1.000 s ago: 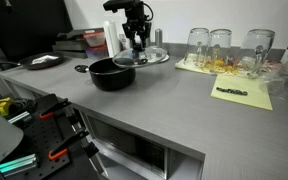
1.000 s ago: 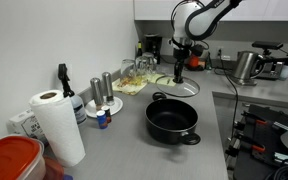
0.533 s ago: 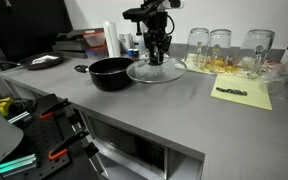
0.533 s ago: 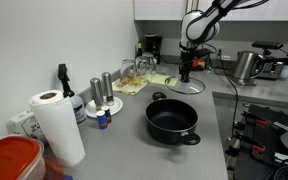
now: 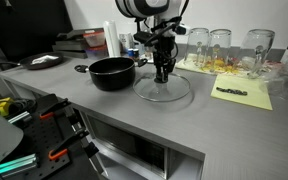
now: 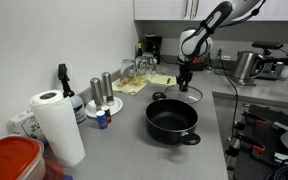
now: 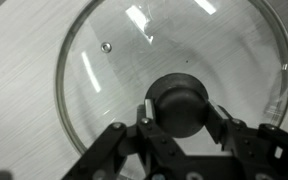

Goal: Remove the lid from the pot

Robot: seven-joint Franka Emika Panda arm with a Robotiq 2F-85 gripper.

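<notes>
The grey counter beside the black pot is clear at that spot, so my gripper should next lower the lid onto it and let go of the knob.
The glass lid with a thin metal rim lies low over the grey counter, to the right of the black pot. My gripper is shut on the lid's black centre knob. In the wrist view the fingers press both sides of the knob, with the lid filling the view. The pot stands open with two short side handles. In one exterior view the gripper is behind the pot and the lid plainly shows.
Tall drinking glasses stand on a yellow cloth behind the lid. A yellow paper with a dark item lies to the right. A paper towel roll, bottles and a kettle are around the counter.
The gripper has carried the lid away from the pot, forward and down towards the counter's front. The pot has stayed in place and uncovered.
</notes>
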